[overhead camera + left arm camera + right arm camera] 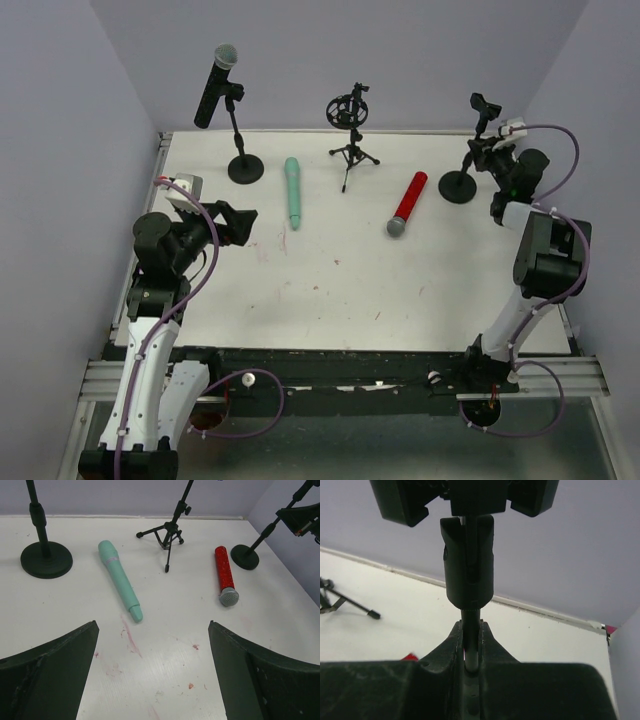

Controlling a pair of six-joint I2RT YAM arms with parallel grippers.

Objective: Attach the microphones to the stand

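The stand needs to come back to the left in the top view next, and my right gripper will pull it onto the clear tabletop short of the red microphone and let go.
The black microphone point(215, 85) with a silver mesh head sits in the clip of the left round-base stand point(245, 168). The teal microphone point(292, 192) and the red microphone point(407, 203) lie flat on the white table; both show in the left wrist view, teal point(119, 579) and red point(224, 574). A tripod stand point(350, 125) with an empty shock mount is at the back middle. My right gripper point(471, 637) is shut on the pole of the right round-base stand point(459, 186), whose clip point(485, 106) is empty. My left gripper point(152, 645) is open, above the table short of the teal microphone.
The table point(330, 290) has raised edges and purple walls on three sides. Reddish smudges mark the surface point(131, 640) under my left gripper. The tripod's legs point(162, 536) spread between the two lying microphones.
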